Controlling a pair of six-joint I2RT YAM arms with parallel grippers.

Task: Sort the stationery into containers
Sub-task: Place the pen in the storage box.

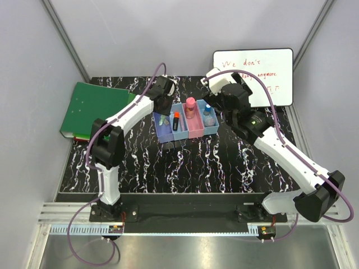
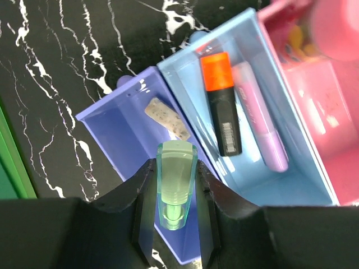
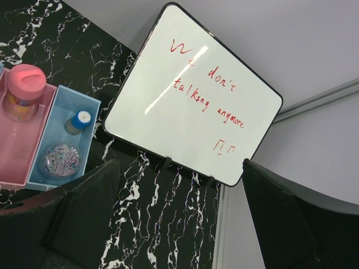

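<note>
The left gripper first moves down toward the blue bin next, then opens, to get the green highlighter (image 2: 176, 185) beside the beige eraser (image 2: 168, 118).
Four joined bins (image 1: 166, 136) stand mid-table. My left gripper (image 2: 175, 216) is shut on the green highlighter (image 2: 176, 185), held over the leftmost blue bin (image 2: 120, 140), which holds the beige eraser (image 2: 168, 118). The second bin (image 2: 283, 185) holds the orange-capped black marker (image 2: 222, 103) and the pink highlighter (image 2: 258, 115). The pink bin (image 3: 14, 162) holds the pink-capped tube (image 3: 23, 89). The light blue bin (image 3: 56, 109) holds the blue-capped bottle (image 3: 79, 121) and the clear round jar (image 3: 59, 158). My right gripper (image 3: 179, 218) is open and empty, above the table right of the bins.
A green binder (image 1: 92, 109) lies at the back left. A whiteboard (image 1: 255, 75) with red-orange writing leans at the back right, also in the right wrist view (image 3: 190, 101). The black marbled table (image 1: 190, 168) spreads in front of the bins.
</note>
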